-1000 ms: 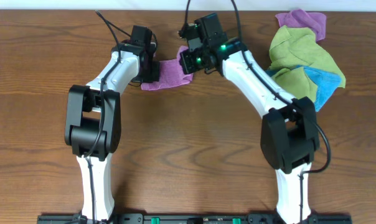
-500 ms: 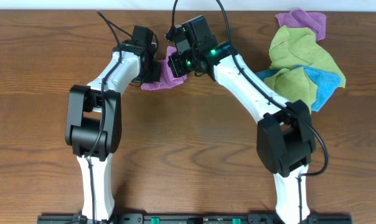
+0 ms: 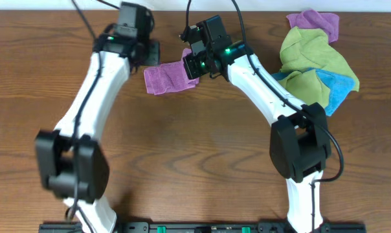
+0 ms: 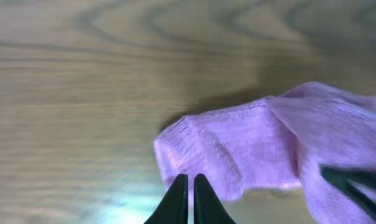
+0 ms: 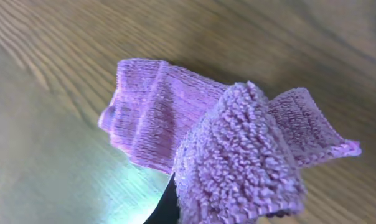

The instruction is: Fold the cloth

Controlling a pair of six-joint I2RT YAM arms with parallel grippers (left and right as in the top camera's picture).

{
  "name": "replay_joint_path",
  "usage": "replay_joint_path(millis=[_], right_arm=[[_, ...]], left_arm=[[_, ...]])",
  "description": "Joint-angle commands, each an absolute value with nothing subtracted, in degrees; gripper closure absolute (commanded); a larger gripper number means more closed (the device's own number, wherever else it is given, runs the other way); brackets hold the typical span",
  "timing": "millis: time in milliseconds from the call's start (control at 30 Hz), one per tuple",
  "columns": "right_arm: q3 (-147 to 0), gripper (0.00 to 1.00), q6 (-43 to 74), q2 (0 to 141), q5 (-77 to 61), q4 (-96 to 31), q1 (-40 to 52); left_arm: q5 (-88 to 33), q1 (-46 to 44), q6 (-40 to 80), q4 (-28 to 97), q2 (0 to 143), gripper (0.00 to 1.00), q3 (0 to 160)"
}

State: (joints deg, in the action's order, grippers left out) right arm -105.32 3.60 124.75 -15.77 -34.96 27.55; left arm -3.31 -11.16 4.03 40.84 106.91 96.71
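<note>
The raised fold is draped over my right gripper's fingers, and the cloth's other end [image 3: 156, 80] [image 5: 138, 109] lies flat. I will carry the fold across the cloth toward that end next and open that gripper.
The lilac cloth [image 3: 164, 79] lies bunched on the wooden table at the back centre. It also shows in the left wrist view [image 4: 250, 146] and the right wrist view [image 5: 157, 118]. My right gripper [image 3: 194, 65] is shut on the cloth's right edge; a fluffy fold [image 5: 238, 168] is raised and draped over its fingers, hiding most of them. My left gripper [image 3: 147, 50] sits just behind the cloth's left end. Its fingers [image 4: 188, 180] are pressed together with nothing between them, raised well above the table.
A heap of other cloths lies at the back right: a second purple one [image 3: 317, 22], lime-green ones [image 3: 309, 55] and a blue one [image 3: 338, 87]. The table's back edge [image 3: 53, 8] runs close behind both grippers.
My left arm has swung up and away from the cloth's left end, so more of the cloth shows. My right gripper moved left, then back right a little, still holding the cloth's edge.
</note>
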Motion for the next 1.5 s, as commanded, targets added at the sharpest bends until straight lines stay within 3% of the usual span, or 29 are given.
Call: replay_joint_path(millis=[0, 267, 500, 700, 1167, 1200, 1300, 1333, 1467], right_arm=[[-106.61, 0.99, -0.32, 122.65, -10.72, -35.14, 28.34], [-106.61, 0.99, -8.38, 125.99, -1.43, -33.91, 32.93], [-106.61, 0.99, -13.96, 130.08, 2.79, -31.03, 38.50], [-106.61, 0.99, -12.80, 134.10, 4.80, -25.23, 42.17], [-107.24, 0.99, -10.37, 134.19, 4.56, -16.03, 42.57], [-107.24, 0.96, -9.15, 134.19, 2.96, -15.31, 42.57], [-107.24, 0.14, -5.54, 134.19, -7.38, -13.89, 42.70], [-107.24, 0.01, -5.08, 134.19, -8.43, -13.89, 42.83], [-107.26, 0.01, -3.73, 133.73, -8.38, -13.54, 41.60]], left_arm=[[-1.15, -8.91, 5.13, 44.36, 103.04, 0.94, 97.41], [-9.52, -0.95, 6.37, 52.71, 89.54, 0.94, 97.41], [-9.50, 2.07, 3.51, 57.47, 80.73, 0.91, 97.41], [-12.32, 2.07, 3.38, 61.10, 79.81, 0.94, 97.41], [-13.61, 2.07, 3.38, 61.36, 79.81, 0.92, 97.34], [-13.58, 2.07, 3.38, 61.45, 79.81, 0.92, 97.34], [-12.73, 2.39, 3.20, 60.93, 79.81, 0.92, 97.34], [-12.73, 2.76, 3.22, 60.38, 79.79, 0.92, 97.34], [-13.13, 3.03, 3.20, 59.33, 79.81, 0.90, 97.34]])
